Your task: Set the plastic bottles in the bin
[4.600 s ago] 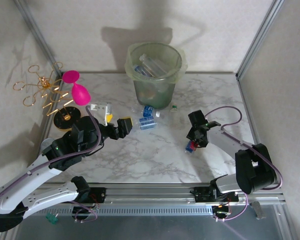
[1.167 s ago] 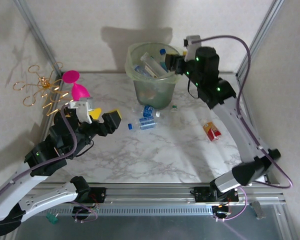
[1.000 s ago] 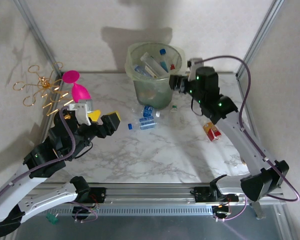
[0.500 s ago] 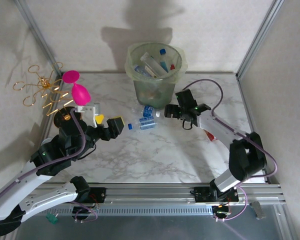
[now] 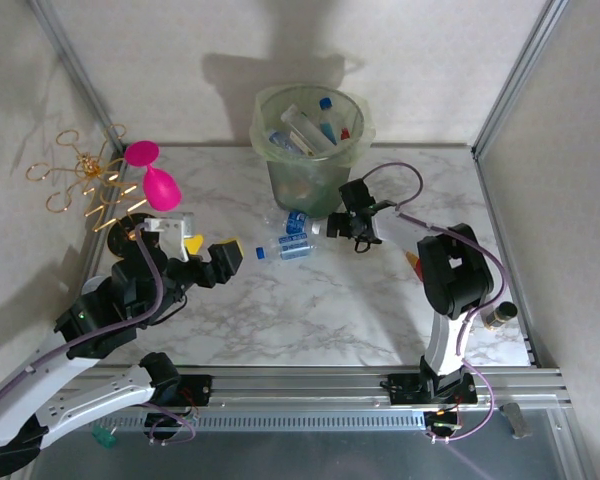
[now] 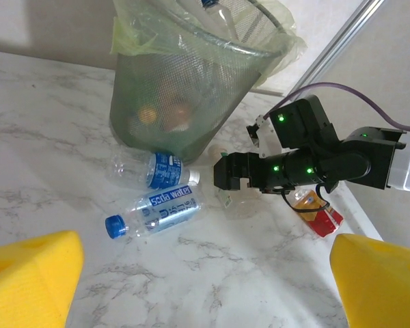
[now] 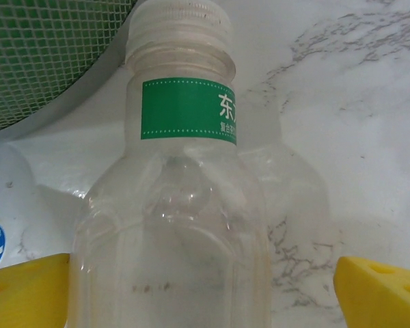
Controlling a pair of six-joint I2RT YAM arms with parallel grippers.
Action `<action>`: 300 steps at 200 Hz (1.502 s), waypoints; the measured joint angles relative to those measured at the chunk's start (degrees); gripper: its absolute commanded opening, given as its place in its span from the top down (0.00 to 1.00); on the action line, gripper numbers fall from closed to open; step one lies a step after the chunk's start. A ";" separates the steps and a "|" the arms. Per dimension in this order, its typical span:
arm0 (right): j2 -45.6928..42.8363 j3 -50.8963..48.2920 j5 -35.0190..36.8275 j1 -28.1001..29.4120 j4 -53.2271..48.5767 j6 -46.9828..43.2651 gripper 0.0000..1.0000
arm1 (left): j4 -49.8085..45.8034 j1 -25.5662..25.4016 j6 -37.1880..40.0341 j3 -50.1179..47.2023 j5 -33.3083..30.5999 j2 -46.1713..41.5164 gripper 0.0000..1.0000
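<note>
My right gripper stays low on the tabletop next and draws its spread fingers together onto the clear bottle's body (image 7: 171,266), since it already lies between them.
The bin (image 5: 310,150) stands at the back of the table, pale green with a liner bag, and holds several plastic bottles (image 5: 315,125). Two blue-labelled bottles (image 5: 292,235) lie in front of it, also seen as bottles (image 6: 160,205) in the left wrist view. A clear bottle with a green label (image 7: 181,205) lies beside the bin, between the spread yellow pads of my open right gripper (image 7: 205,294), which sits low on the table (image 5: 348,225). A red and orange packet (image 6: 318,213) lies behind that arm. My left gripper (image 5: 210,248) hovers open at the left, holding nothing.
A pink goblet on a gold wire (image 5: 145,175) rack stands at the back left. Metal frame posts (image 5: 510,90) and pale walls close in the table on both sides. The right arm's cable (image 5: 400,180) loops above the table near the bin.
My right arm has swung from above the bin down to the table and now straddles the clear green-labelled bottle. A blue-capped bottle now lies in the bin. The left gripper drifted slightly.
</note>
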 measured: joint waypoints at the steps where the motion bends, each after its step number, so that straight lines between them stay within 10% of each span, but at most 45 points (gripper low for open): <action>1: 0.07 0.00 0.00 0.00 0.02 0.04 0.09 | -0.02 0.00 0.00 0.00 0.00 0.00 0.07; 88: 0.31 -0.15 0.94 -0.17 2.40 0.52 0.49 | -0.02 0.00 -0.02 0.00 0.00 0.24 0.07; 300: -43.47 -10.03 -9.31 -1.14 8.57 -4.33 0.55 | 0.59 0.00 -2.64 5.55 1.31 5.29 0.07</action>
